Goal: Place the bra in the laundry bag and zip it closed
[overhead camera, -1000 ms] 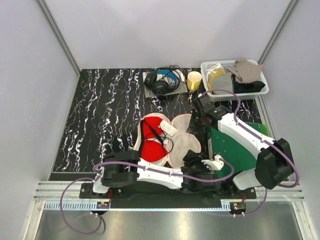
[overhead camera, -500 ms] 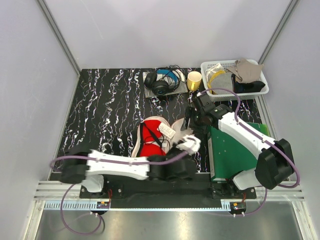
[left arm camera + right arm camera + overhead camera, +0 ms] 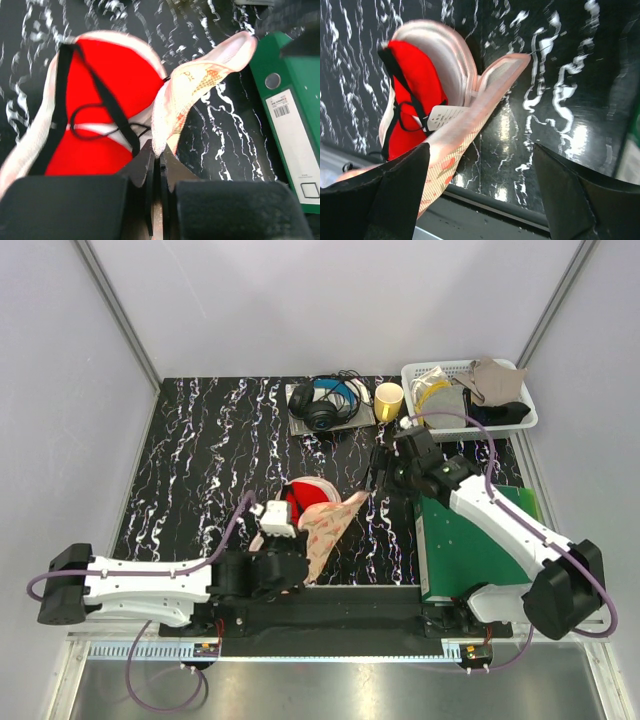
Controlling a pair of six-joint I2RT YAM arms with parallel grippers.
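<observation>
The left gripper carries the edge of the bag's lifted lobe to the left in the top view next, over the bra (image 3: 303,498) and down, since the bra lies uncovered.
The red bra (image 3: 298,502) with black straps lies inside the open peach-pink laundry bag (image 3: 330,525) on the black marbled tabletop. My left gripper (image 3: 298,562) is shut on the near edge of the bag's printed lobe (image 3: 200,80), which stands lifted and folded towards the bra (image 3: 95,95). In the left wrist view the left gripper (image 3: 157,152) pinches the mesh rim between closed jaws. My right gripper (image 3: 378,480) hovers open just right of the bag. In the right wrist view the right gripper (image 3: 480,175) holds nothing, and the bag (image 3: 465,125) runs past its left finger.
A green binder (image 3: 470,540) lies flat on the right under the right arm. At the back are headphones (image 3: 322,405), a yellow cup (image 3: 388,398) and a white basket (image 3: 420,372) with cloths. The table's front rail runs close to the bag.
The left gripper closed on the bag's right lobe and the left arm swung left, lifting and folding that lobe over. The right gripper opened, let go of the bag and drew back slightly.
</observation>
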